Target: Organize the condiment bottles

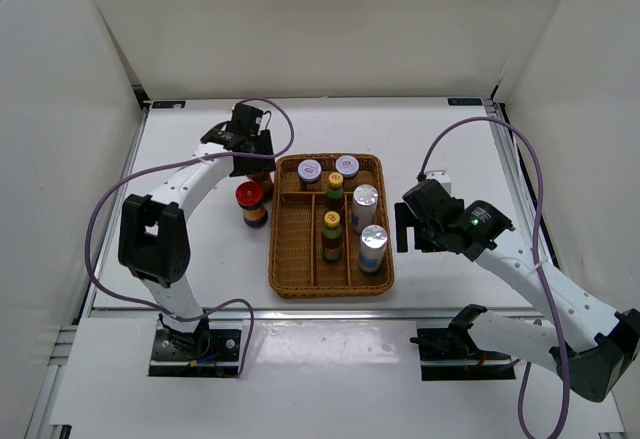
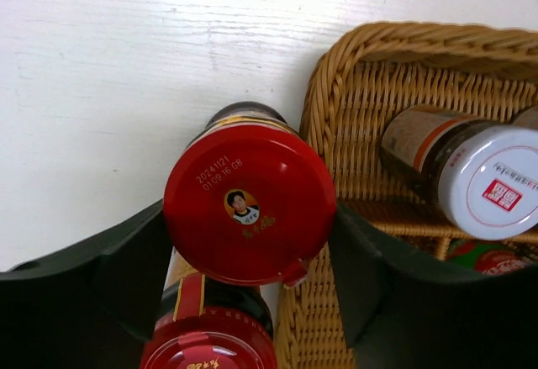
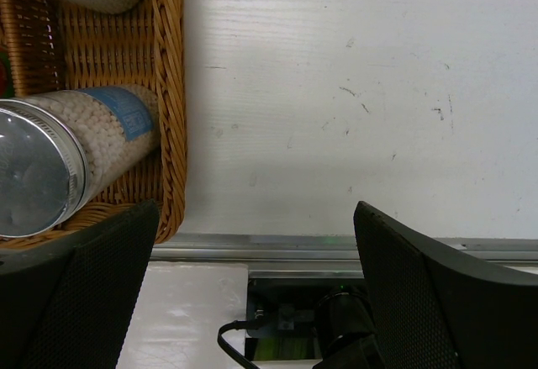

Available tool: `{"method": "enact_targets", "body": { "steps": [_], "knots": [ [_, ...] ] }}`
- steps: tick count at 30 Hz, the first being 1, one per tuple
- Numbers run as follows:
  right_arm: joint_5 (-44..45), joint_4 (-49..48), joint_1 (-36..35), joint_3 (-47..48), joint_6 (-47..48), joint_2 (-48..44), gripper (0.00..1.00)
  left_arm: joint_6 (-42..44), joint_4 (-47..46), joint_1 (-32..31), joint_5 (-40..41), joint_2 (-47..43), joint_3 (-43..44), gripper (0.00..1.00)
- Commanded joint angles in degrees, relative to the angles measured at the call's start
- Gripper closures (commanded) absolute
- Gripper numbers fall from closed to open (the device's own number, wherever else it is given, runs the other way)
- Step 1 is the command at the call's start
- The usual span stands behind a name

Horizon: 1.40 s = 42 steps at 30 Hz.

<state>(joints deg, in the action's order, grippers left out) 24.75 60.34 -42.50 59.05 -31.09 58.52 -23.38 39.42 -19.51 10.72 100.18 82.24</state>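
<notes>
The left gripper lifts the red-lidded dark jar over the tray's rim next and releases it down in the empty long section, to its right in the top view.
My left gripper (image 1: 258, 164) (image 2: 249, 222) is closed around a red-lidded dark jar (image 2: 249, 205) standing just left of the wicker tray (image 1: 290, 259); both fingers touch its lid. A second red-lidded jar (image 1: 251, 199) (image 2: 210, 344) stands right beside it on the table. In the tray stand two white-lidded jars (image 1: 310, 170) (image 1: 347, 166), two yellow-capped bottles (image 1: 335, 184) (image 1: 331, 227) and two silver-topped cylinders (image 1: 365, 199) (image 1: 373, 241). Right of the tray my right gripper (image 1: 405, 227) (image 3: 252, 243) hangs open over bare table, holding nothing.
The tray's rim (image 2: 336, 117) lies close against the gripped jar's right side. In the right wrist view the tray's right wall (image 3: 172, 92) and a cylinder (image 3: 50, 167) are at the left, and the table's metal front edge (image 3: 336, 247) runs below.
</notes>
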Motion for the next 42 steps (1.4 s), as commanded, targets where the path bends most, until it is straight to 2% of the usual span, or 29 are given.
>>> {"method": "enact_targets", "body": {
  "steps": [1, 2, 5, 7, 8, 11, 16, 22, 31, 40, 42],
  "knots": [
    [1.00, 0.48, -0.30, -0.34, -0.46, 0.01, 0.00, 1.58, -1.71, 1.40, -3.07, -2.00, 1.87, 0.31],
    [1.00, 0.48, -0.30, -0.34, -0.46, 0.01, 0.00, 1.58, -1.71, 1.40, -3.07, -2.70, 2.66, 0.50],
    [1.00, 0.48, -0.30, -0.34, -0.46, 0.01, 0.00, 3.16, -1.71, 1.40, -0.89, -5.95, 4.68, 0.73],
    [1.00, 0.48, -0.30, -0.34, -0.46, 0.01, 0.00, 5.00, -0.67, 1.40, -0.27, -8.32, 7.84, 0.79],
    [1.00, 0.48, -0.30, -0.34, -0.46, 0.01, 0.00, 5.01, 0.21, 1.40, 0.26, -9.38, 10.29, 0.89],
    [1.00, 0.48, -0.30, -0.34, -0.46, 0.54, 0.00, 5.53, 0.83, 1.40, 0.27, -15.09, 11.89, 0.89],
    [1.00, 0.48, -0.30, -0.34, -0.46, 1.07, 0.00, 5.63, 1.36, -5.88, -1.74, -22.21, 12.95, 0.89],
    [1.53, 0.48, -0.30, -0.34, -0.46, 1.60, 0.00, 1.41, 0.75, -13.70, -1.23, -26.52, 1.71, 0.89],
    [1.53, 1.01, -0.30, -0.34, -0.46, 2.12, 0.00, -3.16, -1.97, -16.97, 2.55, -25.92, -10.33, 0.89],
    [1.53, 1.01, -0.30, -0.34, -0.46, 2.12, 0.00, -4.22, -6.11, -19.86, 2.55, -18.28, -12.72, 0.89],
    [1.53, 1.01, -0.30, -0.34, -0.46, 2.12, 0.00, -4.22, -6.11, -19.87, 3.08, -16.43, -12.19, 0.84]
  ]
}}
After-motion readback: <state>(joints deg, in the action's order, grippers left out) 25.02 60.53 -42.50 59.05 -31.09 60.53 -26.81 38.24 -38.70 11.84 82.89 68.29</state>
